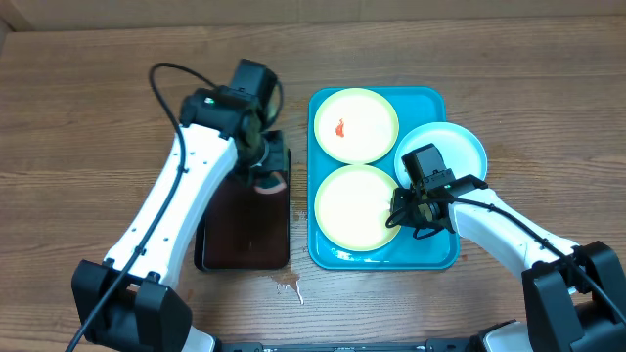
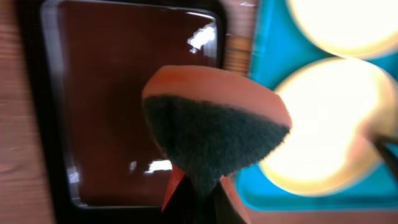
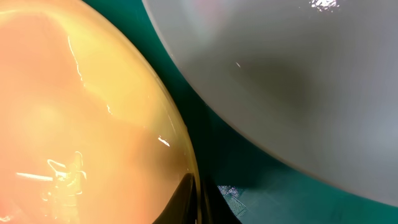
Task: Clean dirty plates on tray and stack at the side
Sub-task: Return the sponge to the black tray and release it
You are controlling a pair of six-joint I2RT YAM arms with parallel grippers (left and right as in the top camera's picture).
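Observation:
The black tray's wet brown inside lies below my left gripper, so next the gripper will lower and draw back toward the tray's middle to release the sponge.
Two pale yellow-green plates lie on the turquoise tray: the far one has a small red smear, the near one looks plain. A pale blue-white plate rests tilted over the tray's right rim. My right gripper is shut on the near plate's right rim; the right wrist view shows that rim pinched between the fingers, beside the pale plate. My left gripper hangs over the black tray, shut on an orange sponge with its dark scouring face toward the camera.
The black tray with a dark brown inside lies just left of the turquoise tray. A small wet spot marks the wooden table in front of it. Bare wood surrounds both trays.

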